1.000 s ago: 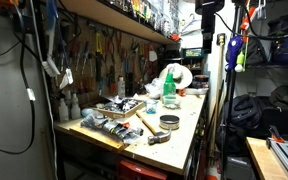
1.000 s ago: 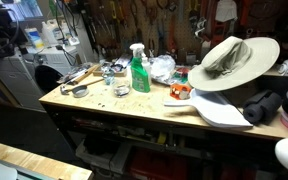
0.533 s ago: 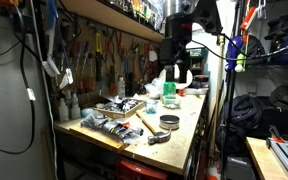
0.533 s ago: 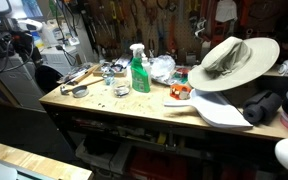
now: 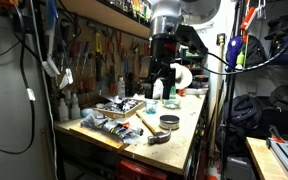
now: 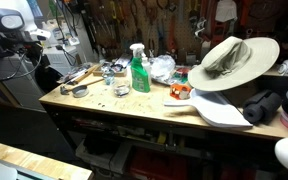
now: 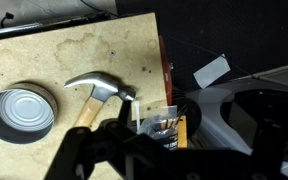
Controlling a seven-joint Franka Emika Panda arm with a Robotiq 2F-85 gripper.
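Note:
My open gripper needs to go down beside the hammer head next, to close on the clear bag of small parts. The bag lies far below my gripper at the edge of the bench.
My gripper [image 5: 162, 80] hangs open and empty high above the near end of a wooden workbench [image 5: 189, 130]; it also shows at the far left in an exterior view [image 6: 42, 36]. In the wrist view its dark, blurred fingers [image 7: 179, 135] frame the bench corner. Below them lie a hammer [image 7: 96, 92] with a wooden handle, a round tin can [image 7: 22, 110] and a clear bag of small parts [image 7: 159, 125]. The hammer [image 5: 149, 122] and can [image 5: 169, 122] sit near the bench's front end. The gripper touches nothing.
A green spray bottle [image 6: 139, 70] stands mid-bench. A wide-brimmed hat [image 6: 232, 58] and a white dustpan [image 6: 219, 110] lie at one end. Tools and clutter [image 5: 119, 108] line the wall side. A shelf [image 5: 114, 18] overhangs the bench. The bench edge [image 7: 162, 60] drops off beside the hammer.
The arm has swung into view and come down over the bench's near end, moving leftward in an exterior view. The gripper stays open; nothing on the bench has moved.

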